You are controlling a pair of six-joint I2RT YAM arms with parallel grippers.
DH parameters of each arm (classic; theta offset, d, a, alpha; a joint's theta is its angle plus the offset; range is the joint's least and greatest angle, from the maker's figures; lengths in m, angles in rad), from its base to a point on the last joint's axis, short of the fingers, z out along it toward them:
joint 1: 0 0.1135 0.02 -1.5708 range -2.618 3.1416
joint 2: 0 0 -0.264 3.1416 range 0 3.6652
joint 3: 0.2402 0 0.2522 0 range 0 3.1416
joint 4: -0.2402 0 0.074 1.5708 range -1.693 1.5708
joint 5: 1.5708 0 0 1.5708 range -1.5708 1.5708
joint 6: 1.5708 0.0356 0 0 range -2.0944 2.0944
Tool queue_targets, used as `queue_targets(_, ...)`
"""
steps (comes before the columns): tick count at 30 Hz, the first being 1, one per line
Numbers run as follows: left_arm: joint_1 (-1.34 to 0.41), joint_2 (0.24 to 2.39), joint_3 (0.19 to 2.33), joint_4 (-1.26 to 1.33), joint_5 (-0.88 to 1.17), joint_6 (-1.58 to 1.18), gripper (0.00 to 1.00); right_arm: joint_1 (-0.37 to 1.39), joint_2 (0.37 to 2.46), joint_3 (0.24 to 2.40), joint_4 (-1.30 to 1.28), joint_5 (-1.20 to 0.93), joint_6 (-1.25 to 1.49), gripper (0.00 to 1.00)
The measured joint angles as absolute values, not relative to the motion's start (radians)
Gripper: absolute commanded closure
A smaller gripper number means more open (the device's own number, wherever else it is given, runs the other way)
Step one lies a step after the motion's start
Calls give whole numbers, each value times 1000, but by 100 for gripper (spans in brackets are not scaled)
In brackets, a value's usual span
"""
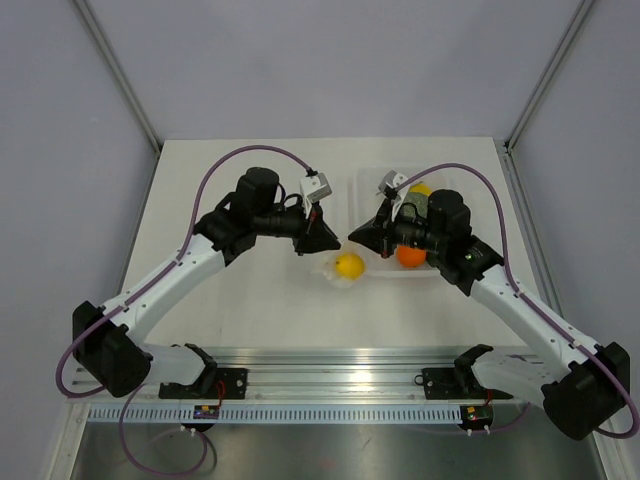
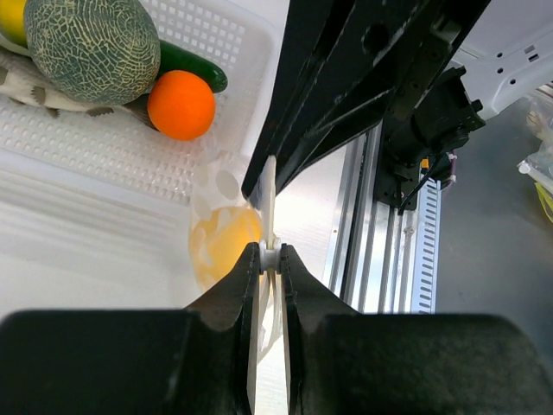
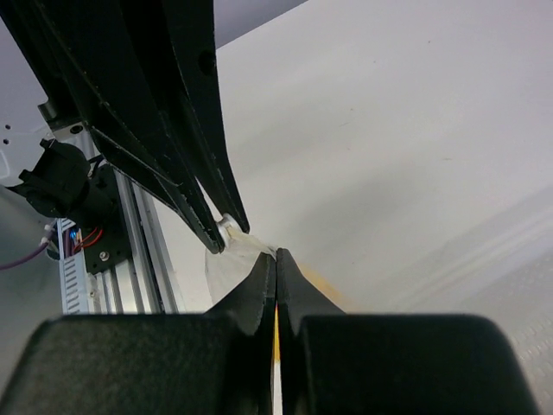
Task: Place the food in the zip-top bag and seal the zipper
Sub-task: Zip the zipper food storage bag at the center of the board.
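I should next move my left gripper left in the top view, with the zipper's slider [image 3: 227, 226] over bare table, and release, as the tray stands beside the bag.
The yellow lemon [image 1: 348, 265] lies inside the clear zip-top bag [image 1: 340, 276] on the table, between the two grippers. In the left wrist view the lemon [image 2: 223, 245] shows through the crinkly plastic. My left gripper [image 2: 270, 257] is shut on the small white slider of the zipper [image 2: 270, 259] at the bag's mouth. My right gripper [image 3: 276, 256] is shut on the bag's top edge [image 3: 246, 252], just beside the slider [image 3: 227, 226]. In the top view the left gripper [image 1: 322, 243] and right gripper [image 1: 356, 240] nearly meet above the bag.
A clear perforated tray [image 2: 104, 151] stands at the right [image 1: 366, 182], holding an orange [image 1: 410, 256], a grey-green melon [image 2: 91, 47] and a dark green cucumber [image 2: 192, 67]. An aluminium rail [image 1: 330, 385] runs along the near edge.
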State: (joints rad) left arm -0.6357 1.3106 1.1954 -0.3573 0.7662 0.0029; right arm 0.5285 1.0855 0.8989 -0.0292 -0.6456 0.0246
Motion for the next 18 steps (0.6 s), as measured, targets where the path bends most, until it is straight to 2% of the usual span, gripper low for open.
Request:
queue_targets(9, -615, 1311, 1156, -344, 771, 8, 100, 488, 1085, 897, 8, -566, 106, 100)
queue_targets(18, -570, 1243, 1013, -333, 764, -3, 100, 455, 1085, 897, 22, -513, 155, 100)
